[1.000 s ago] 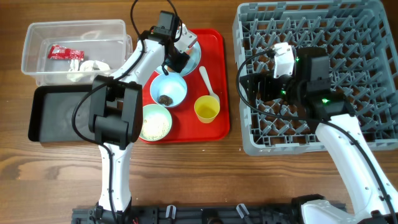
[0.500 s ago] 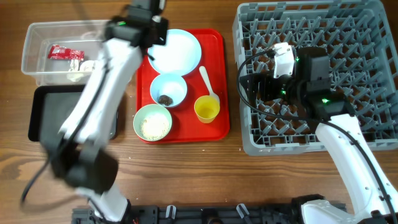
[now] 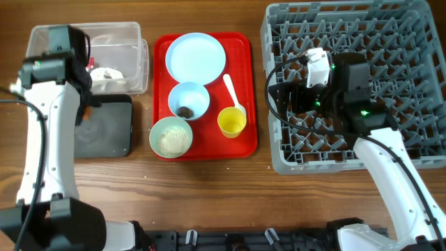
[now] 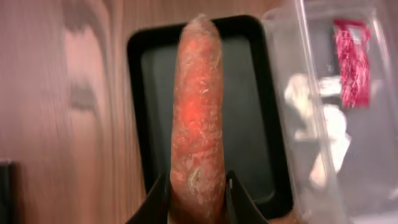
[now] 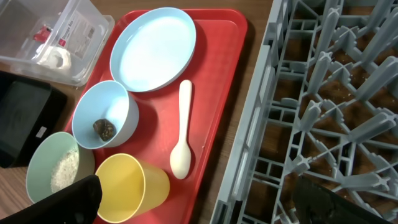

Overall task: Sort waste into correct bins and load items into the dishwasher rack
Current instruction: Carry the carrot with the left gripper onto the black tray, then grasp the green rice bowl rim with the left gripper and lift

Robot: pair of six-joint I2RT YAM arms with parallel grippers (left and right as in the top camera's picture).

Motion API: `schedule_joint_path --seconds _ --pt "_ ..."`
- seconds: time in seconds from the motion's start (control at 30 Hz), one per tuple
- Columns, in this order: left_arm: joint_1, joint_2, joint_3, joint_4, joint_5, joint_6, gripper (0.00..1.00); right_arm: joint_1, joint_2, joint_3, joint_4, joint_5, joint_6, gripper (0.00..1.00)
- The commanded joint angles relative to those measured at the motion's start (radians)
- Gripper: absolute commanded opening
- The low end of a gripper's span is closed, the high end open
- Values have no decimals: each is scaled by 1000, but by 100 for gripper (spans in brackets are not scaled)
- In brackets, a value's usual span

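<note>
The left gripper lowers the carrot (image 4: 198, 106), already lined up lengthwise, between the black tray's rims next and releases it, since the tray's bare bottom lies below the gripper.
My left gripper (image 4: 198, 200) is shut on the orange-brown sausage-like piece (image 4: 198, 106) and holds it above the black tray (image 4: 249, 124). In the overhead view the left gripper (image 3: 85, 104) is over the black tray (image 3: 111, 132), next to the clear tub (image 3: 132, 70). The tub (image 4: 292, 74) holds the red wrapper (image 4: 351, 62) and crumpled white paper (image 4: 311, 106). My right gripper (image 5: 199, 205) is open and empty over the rack's left edge (image 3: 289, 97). On the red tray lie the plate (image 3: 196, 58), a blue bowl with dark crumbs (image 3: 189, 101), a green bowl with rice (image 3: 171, 137), the yellow cup (image 3: 231, 123) and the white spoon (image 3: 233, 90).
The flat red serving tray (image 3: 247, 84) lies mid-table. The grey dishwasher rack (image 3: 411, 42) fills the right side and holds no dishes. Wooden table shows along the front (image 3: 223, 195).
My left arm swung left from the plate on the red tray to above the black tray, carrying the sausage-like piece. The plate is now bare. The right arm has not moved.
</note>
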Motion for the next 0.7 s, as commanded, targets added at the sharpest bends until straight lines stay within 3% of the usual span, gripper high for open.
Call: schedule_joint_path --seconds 0.0,0.2,0.3,0.37,0.4,0.5,0.57,0.6,0.67 --pt "40 7 -236 179 34 -216 12 4 11 21 2 -20 8 100" --pt "50 8 -574 646 40 -216 14 4 11 21 2 -20 8 100" --pt "50 8 -632 766 39 -215 26 4 11 21 2 -20 8 100" --pt "50 8 -632 780 39 -215 39 4 11 21 2 -20 8 100" --pt "50 8 -632 782 39 -214 51 4 11 21 2 -20 8 100" --pt "50 7 -632 782 35 -188 64 4 11 21 2 -20 7 100" --pt "50 4 -620 790 43 -84 68 4 11 21 2 -20 8 100" --pt "50 -8 -591 789 88 73 74 4 11 21 2 -20 8 100" --pt "50 -31 -536 789 225 346 71 4 11 21 2 -20 8 100"
